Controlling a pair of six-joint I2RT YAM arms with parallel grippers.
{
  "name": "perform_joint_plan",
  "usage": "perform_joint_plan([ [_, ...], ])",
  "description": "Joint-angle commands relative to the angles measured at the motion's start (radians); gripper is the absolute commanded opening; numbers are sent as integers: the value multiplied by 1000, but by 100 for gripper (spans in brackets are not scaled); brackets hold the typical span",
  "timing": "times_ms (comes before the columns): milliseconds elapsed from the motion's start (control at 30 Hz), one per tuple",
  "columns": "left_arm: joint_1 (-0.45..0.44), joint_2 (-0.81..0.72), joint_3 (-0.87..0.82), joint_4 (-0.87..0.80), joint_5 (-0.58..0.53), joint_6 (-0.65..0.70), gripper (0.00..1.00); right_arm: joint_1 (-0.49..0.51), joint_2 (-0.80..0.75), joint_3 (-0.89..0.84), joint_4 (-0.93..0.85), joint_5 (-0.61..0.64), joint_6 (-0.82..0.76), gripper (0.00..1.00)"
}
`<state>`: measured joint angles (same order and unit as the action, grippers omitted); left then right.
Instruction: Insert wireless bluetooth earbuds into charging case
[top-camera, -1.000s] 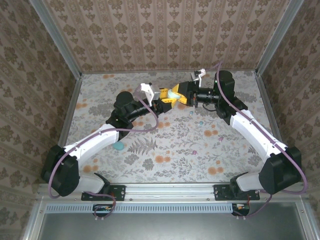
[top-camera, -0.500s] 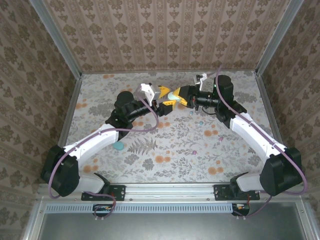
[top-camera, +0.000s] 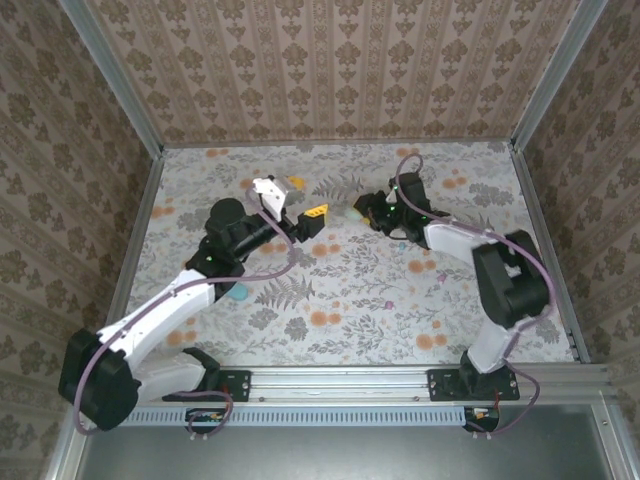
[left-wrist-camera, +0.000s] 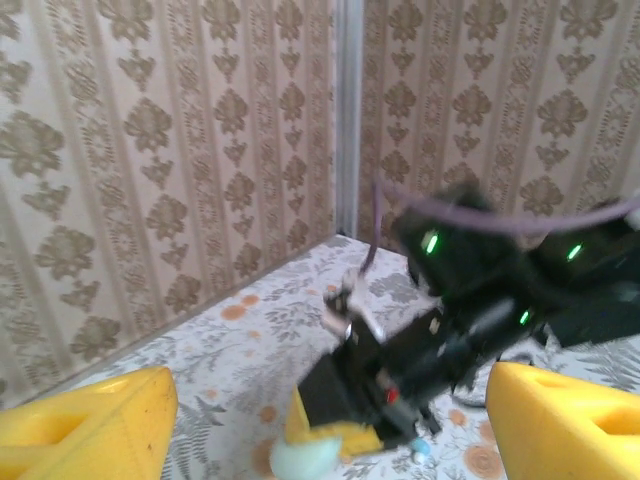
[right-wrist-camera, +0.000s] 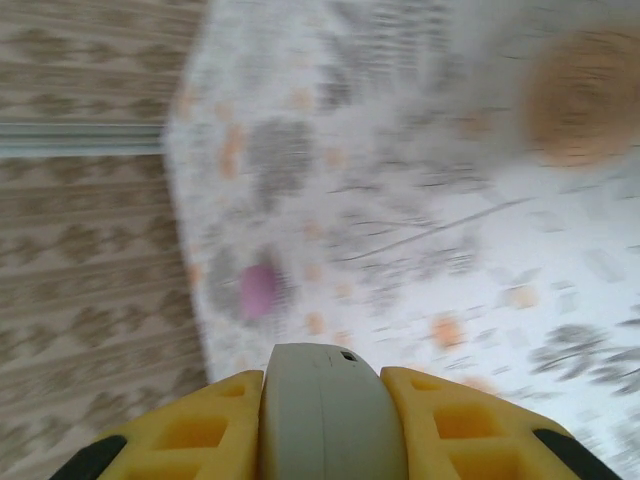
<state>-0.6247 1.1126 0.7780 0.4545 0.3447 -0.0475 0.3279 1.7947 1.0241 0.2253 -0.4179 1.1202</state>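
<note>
The case still hangs, so my right gripper should lower it to the clear floral tabletop beneath, then release it.
The charging case (right-wrist-camera: 322, 410) is pale mint, rounded and closed, and my right gripper (right-wrist-camera: 322, 385) is shut on it between its yellow fingers (right-wrist-camera: 190, 425). From above, the case (top-camera: 347, 212) hangs over the far middle of the table at the right gripper (top-camera: 358, 212). My left gripper (top-camera: 305, 198) stands open just left of it, apart from it. In the left wrist view the wide-spread yellow fingers (left-wrist-camera: 85, 420) frame the case (left-wrist-camera: 310, 458). A small blue earbud (left-wrist-camera: 420, 448) lies on the table beneath; from above that earbud (top-camera: 400, 243) is right of centre.
A teal round piece (top-camera: 237, 291) lies by the left forearm. A blurred pink blob (right-wrist-camera: 258, 290) lies on the floral table top (top-camera: 330, 290). Patterned walls close the back and both sides.
My left gripper has opened and drawn back to the left, away from the case. The right arm has folded inward, still gripping the case.
</note>
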Motion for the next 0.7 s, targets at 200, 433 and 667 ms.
perform_joint_plan([
  [200, 34, -101, -29, -105, -127, 21, 81, 5, 259, 239, -73, -5, -109, 24],
  [433, 36, -103, -21, -124, -137, 25, 81, 5, 357, 365, -185, -3, -174, 26],
  [667, 36, -92, -13, -125, -143, 24, 81, 3, 397, 422, -258, -12, -215, 30],
])
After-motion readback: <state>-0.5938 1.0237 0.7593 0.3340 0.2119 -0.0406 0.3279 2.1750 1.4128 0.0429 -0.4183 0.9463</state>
